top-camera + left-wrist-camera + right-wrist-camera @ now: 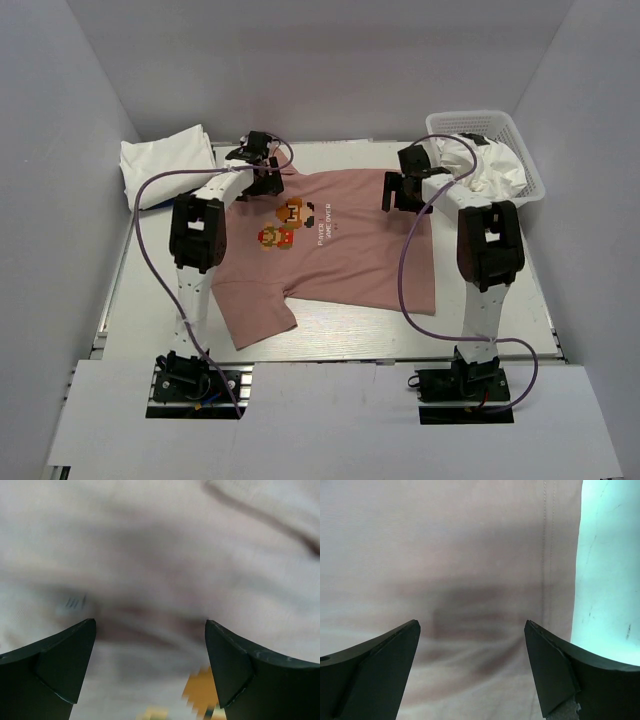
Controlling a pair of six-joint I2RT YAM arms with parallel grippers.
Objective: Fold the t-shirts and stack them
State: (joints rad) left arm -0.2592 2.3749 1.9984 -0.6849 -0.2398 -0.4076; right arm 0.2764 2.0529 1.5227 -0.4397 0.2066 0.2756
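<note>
I will next lift my left gripper back past the collar to the near sleeve, and then I will bring the gripper down to the sleeve tip's near corner (239, 344).
A dusty-pink t-shirt (340, 260) with a pixel-art print (288, 224) lies spread flat on the table. My left gripper (264, 184) is open just above its far left part, near the collar; the left wrist view shows pink cloth (150, 570) between the fingers and a corner of the print (200, 687). My right gripper (396, 192) is open over the shirt's far right edge; the right wrist view shows the cloth (470, 555) and its stitched hem (547, 555). A folded white t-shirt (165, 160) lies at the far left.
A white mesh basket (500, 135) at the far right holds crumpled white shirts (490, 165). Bare table (610, 570) shows right of the hem. White walls enclose the table on three sides.
</note>
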